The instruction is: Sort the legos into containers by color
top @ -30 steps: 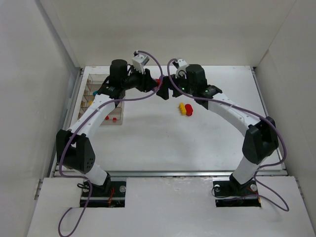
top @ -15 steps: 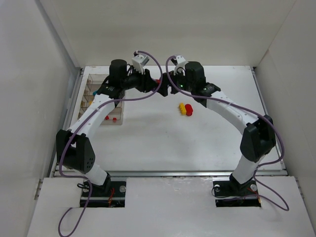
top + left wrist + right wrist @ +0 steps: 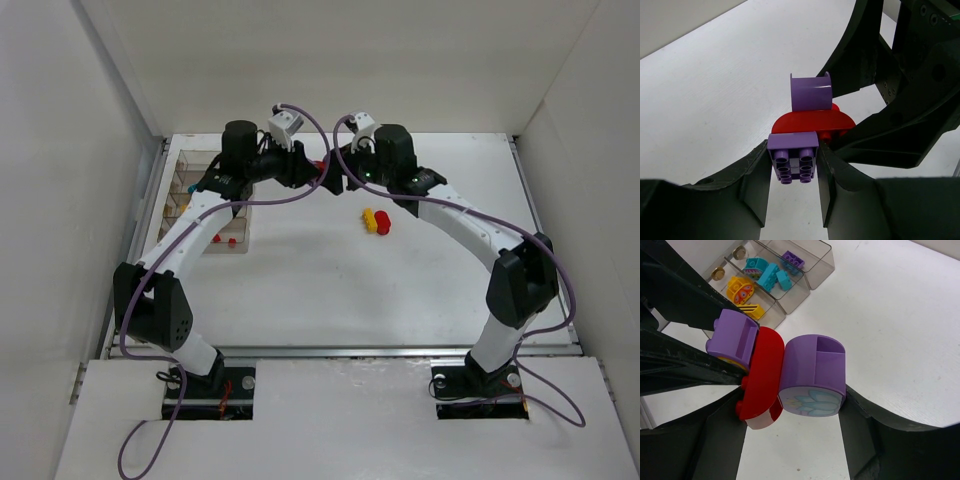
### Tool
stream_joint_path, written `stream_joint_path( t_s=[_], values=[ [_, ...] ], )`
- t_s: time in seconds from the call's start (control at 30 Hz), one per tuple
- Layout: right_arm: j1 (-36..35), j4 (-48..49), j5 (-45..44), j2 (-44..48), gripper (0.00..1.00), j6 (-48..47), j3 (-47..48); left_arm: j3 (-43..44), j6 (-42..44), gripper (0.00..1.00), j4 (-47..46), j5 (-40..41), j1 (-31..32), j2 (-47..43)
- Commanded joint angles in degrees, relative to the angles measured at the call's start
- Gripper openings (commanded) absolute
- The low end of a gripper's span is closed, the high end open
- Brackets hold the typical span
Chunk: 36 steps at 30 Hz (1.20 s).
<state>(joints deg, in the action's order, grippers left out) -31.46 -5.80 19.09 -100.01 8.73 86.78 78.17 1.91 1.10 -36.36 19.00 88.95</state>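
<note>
I will move my left gripper sideways and down to release in the tray's far section (image 3: 200, 161), because that is below the gripper and to its left in the top view.
A lego cluster (image 3: 323, 166) hangs in the air between both grippers at the far middle of the table. It is a purple brick (image 3: 793, 157), a red curved piece (image 3: 812, 122) and a rounded purple brick (image 3: 815, 372) with a flower print. My left gripper (image 3: 793, 167) is shut on the studded purple brick. My right gripper (image 3: 792, 410) is shut across the red piece (image 3: 762, 372) and the flower brick. The smoky clear tray (image 3: 243, 250) lies at the far left. It holds cyan bricks (image 3: 767, 272), a purple brick (image 3: 792, 260) and yellow bricks (image 3: 742, 292) in separate compartments.
A yellow and red lego cluster (image 3: 376, 221) lies on the white table right of centre. Two small red bricks (image 3: 225, 240) sit in the tray's near compartment. White walls close in the table at the back and on both sides.
My right gripper has shifted a little toward the far left, closing up against the left gripper. The left arm has hardly moved. The cluster stays held by both.
</note>
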Motion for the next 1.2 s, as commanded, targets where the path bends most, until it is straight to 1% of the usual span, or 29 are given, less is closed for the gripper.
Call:
stream_joint_path(
  t_s=[0.0,0.07,0.1,0.2,0.23,0.27,0.37,0.57,0.6,0.67,0.7,0.73,0.83,0.87,0.97,1.03,1.1,1.17],
  values=[
    [0.1,3.3,1.3,1.7,0.12,-1.1,1.6,1.0,2.3,0.00,0.7,-0.4,0.2,-2.3],
    [0.1,3.3,0.4,1.7,0.00,-1.1,1.6,1.0,2.9,0.00,1.9,1.2,0.2,-2.8],
    [0.1,3.3,-0.3,1.7,0.00,-0.5,1.6,1.0,3.4,0.00,1.9,2.6,0.2,-2.8],
    [0.1,3.3,-6.3,2.2,0.00,3.3,1.0,1.0,4.7,0.00,3.6,4.5,0.2,-2.8],
    [0.1,3.3,-8.5,2.2,0.00,4.4,0.2,1.0,5.2,0.00,4.3,5.1,0.2,-2.8],
    [0.6,3.3,-12.5,2.2,0.00,5.5,0.2,1.7,5.8,0.00,5.0,6.0,0.2,-2.8],
    [1.2,2.1,-19.0,2.7,0.00,8.8,-0.9,1.7,8.8,0.00,7.7,7.9,0.2,-3.9],
    [2.3,-2.9,-26.1,1.0,0.00,9.4,-0.9,-0.1,10.9,0.00,10.3,7.9,-0.4,-5.5],
    [2.3,-2.9,-26.1,1.0,0.00,9.4,-0.4,-0.8,10.9,0.00,10.3,7.9,-0.4,-6.1],
    [2.8,-2.9,-24.5,1.0,0.00,8.7,-0.4,-1.3,10.9,0.00,10.3,9.7,-2.3,-6.7],
    [2.8,-2.9,-23.7,1.0,0.00,8.7,-0.4,-1.4,10.9,0.00,10.3,11.7,-3.3,-6.7],
    [2.8,-2.9,-22.0,1.0,0.00,8.1,-0.4,-1.4,10.9,0.00,10.3,12.8,-5.9,-6.7],
    [2.8,-2.9,-19.5,0.4,0.00,8.1,-0.4,-2.7,10.4,0.00,10.8,16.3,-11.2,-5.3],
    [2.8,-2.9,-18.6,-0.2,0.00,7.5,-0.4,-3.2,10.4,0.00,9.3,18.1,-14.4,-5.3],
    [2.8,-2.9,-15.8,-1.9,0.00,7.0,0.1,-3.9,11.2,0.00,5.9,19.0,-18.7,-2.7],
    [2.8,-2.9,-14.6,-2.8,0.00,7.0,0.8,-3.9,11.9,0.00,1.5,19.7,-19.3,-1.0],
    [2.8,-2.9,-13.1,-3.5,0.00,7.0,2.1,-2.5,11.9,0.00,-2.8,20.4,-20.6,2.8],
    [2.8,-2.9,-11.9,-4.8,0.00,6.5,2.7,0.5,11.4,0.00,-5.2,21.6,-21.2,6.0]
  ],
)
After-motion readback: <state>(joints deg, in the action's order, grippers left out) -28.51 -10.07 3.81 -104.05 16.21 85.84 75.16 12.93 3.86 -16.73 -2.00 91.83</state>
